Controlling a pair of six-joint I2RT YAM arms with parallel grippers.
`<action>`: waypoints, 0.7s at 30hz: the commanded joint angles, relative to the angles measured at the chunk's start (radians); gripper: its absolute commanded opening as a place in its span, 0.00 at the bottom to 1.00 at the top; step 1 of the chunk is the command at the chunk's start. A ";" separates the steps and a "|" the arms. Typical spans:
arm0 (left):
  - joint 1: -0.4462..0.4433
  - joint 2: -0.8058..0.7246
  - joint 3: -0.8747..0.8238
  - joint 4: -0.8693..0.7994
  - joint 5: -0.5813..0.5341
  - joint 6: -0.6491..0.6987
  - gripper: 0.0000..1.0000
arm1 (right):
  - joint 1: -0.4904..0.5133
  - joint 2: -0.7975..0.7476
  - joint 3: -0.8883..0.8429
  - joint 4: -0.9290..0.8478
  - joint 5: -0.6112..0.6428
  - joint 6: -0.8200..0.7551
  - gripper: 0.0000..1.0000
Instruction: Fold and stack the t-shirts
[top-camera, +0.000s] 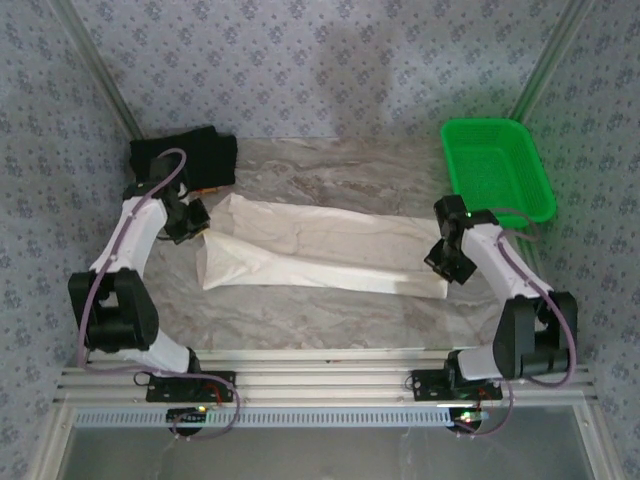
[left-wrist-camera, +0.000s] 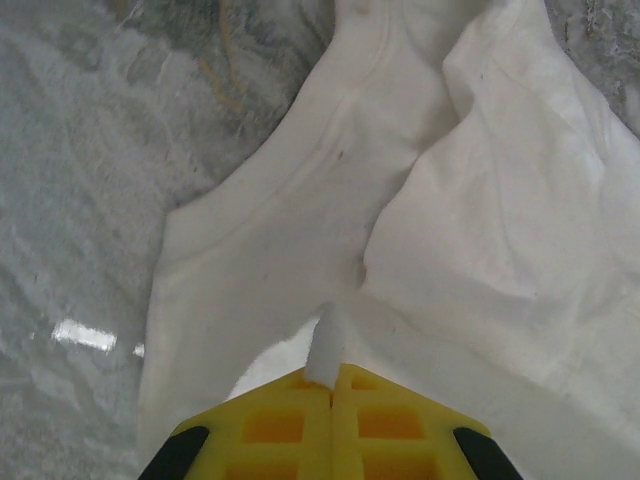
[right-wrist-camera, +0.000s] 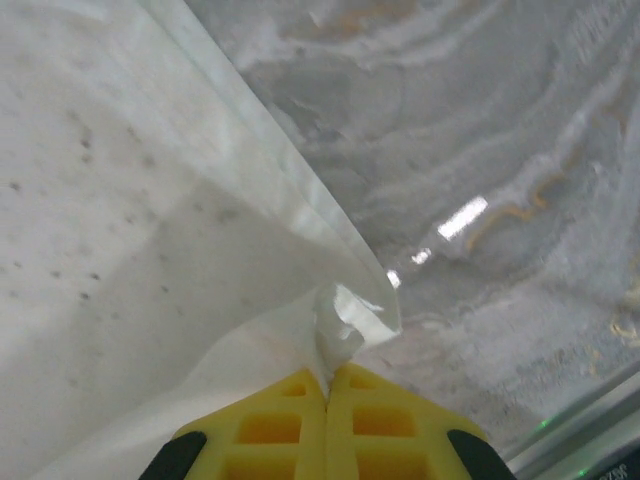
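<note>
The shirt's far strip (top-camera: 424, 232) (right-wrist-camera: 215, 135) is still uncovered. My right gripper will carry the shirt's held corner outward and low over the cloth onto that strip and release it.
The cream-white t-shirt (top-camera: 320, 250) lies stretched across the middle of the table, folded lengthwise into a long band. My left gripper (top-camera: 197, 222) is shut on its left end; in the left wrist view a pinch of white cloth (left-wrist-camera: 328, 345) pokes up between the yellow fingers (left-wrist-camera: 390, 415). My right gripper (top-camera: 447, 262) is shut on the shirt's right corner (right-wrist-camera: 345, 325), which bunches between its yellow fingers (right-wrist-camera: 270, 425). The black t-shirt (top-camera: 195, 158) sits crumpled at the table's far left, behind the left arm, with an orange bit at its near edge.
A green plastic mesh basket (top-camera: 498, 165) stands at the far right corner. The tabletop (top-camera: 330, 170) is grey marbled and shiny. Metal rails (top-camera: 320, 375) run along the near edge by the arm bases.
</note>
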 joint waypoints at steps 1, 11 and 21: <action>-0.004 0.052 0.086 0.021 -0.035 0.065 0.00 | -0.020 0.062 0.085 -0.004 0.046 -0.105 0.00; -0.025 0.216 0.229 0.019 -0.027 0.104 0.00 | -0.044 0.225 0.200 0.021 0.068 -0.171 0.00; -0.040 0.335 0.330 0.007 -0.039 0.143 0.00 | -0.047 0.322 0.272 0.041 0.084 -0.199 0.00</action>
